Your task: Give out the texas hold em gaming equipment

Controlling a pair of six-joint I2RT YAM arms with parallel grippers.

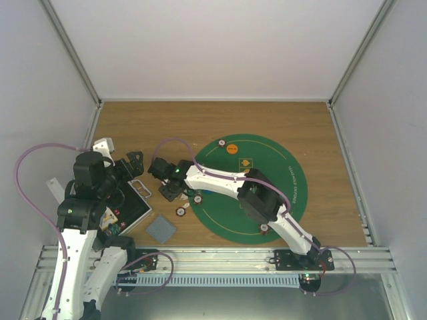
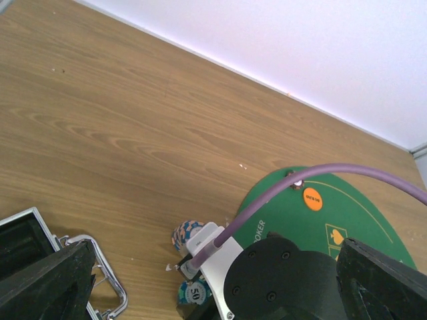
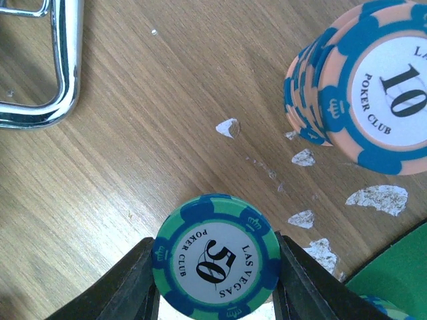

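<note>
My right gripper holds the chip and next should carry it outward, because the mat's far rim beyond the orange disc is empty. My gripper should lower the chip there and then let go of it.
My right gripper is shut on a green and blue "50" poker chip, with a finger on each side of its rim, above the wooden table. A stack of orange and blue "10" chips stands just beyond it. In the left wrist view, the same chip and stack lie beside the right arm's wrist. The left gripper hangs open above them and holds nothing. An orange disc and single chips lie on the green mat. A flat grey square lies near the front.
The open black case sits at the left, and its chrome handle is close to my right gripper. Another chip lies off the mat's left edge. White scuffs mark the wood. White walls enclose the table.
</note>
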